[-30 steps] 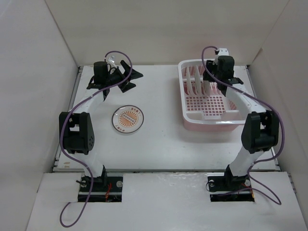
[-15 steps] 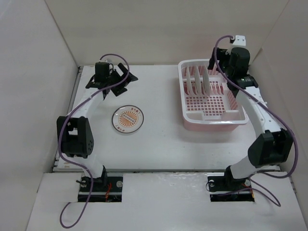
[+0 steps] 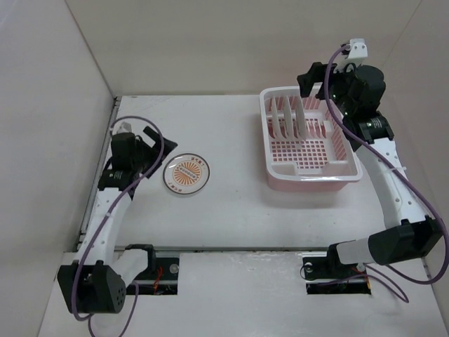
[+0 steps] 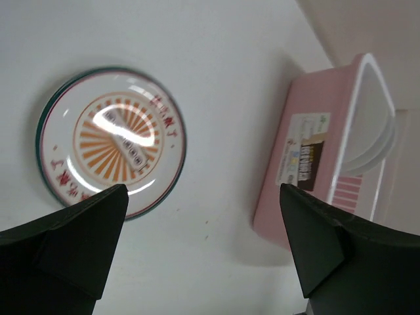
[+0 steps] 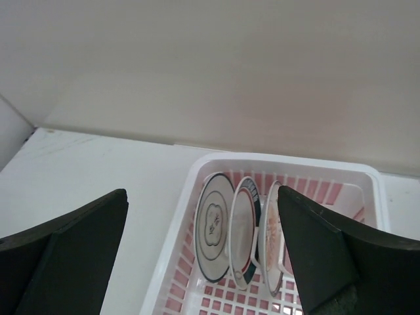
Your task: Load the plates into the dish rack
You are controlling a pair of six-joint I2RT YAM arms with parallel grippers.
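Observation:
The open left gripper moves down and back onto the near rim of the sunburst plate (image 3: pixel 170 187) next, as only that plate is still outside the dish rack (image 3: pixel 277 167).
One plate (image 3: pixel 186 173) with an orange sunburst centre lies flat on the white table; the left wrist view shows it (image 4: pixel 111 141) with a dark rim. My left gripper (image 3: pixel 149 152) hovers just left of that plate, open and holding nothing (image 4: pixel 202 216). The pink dish rack (image 3: pixel 277 167) stands at the back right. Three plates stand upright in its left slots: a ringed one (image 5: pixel 215 226), a dark-rimmed one (image 5: pixel 241 230) and an orange-centred one (image 5: pixel 270 236). My right gripper (image 3: pixel 317 88) hangs open above the rack's far end, clear of the plates (image 5: pixel 201 193).
White walls close in the table on the left, back and right. The rack's pink side with its label (image 4: pixel 305 154) faces the lying plate across bare table. Purple cables loop off both arms.
My right gripper opened and rose back off the rack, leaving a plate upright in a slot. My left arm swung from the table's back to just left of the lying plate.

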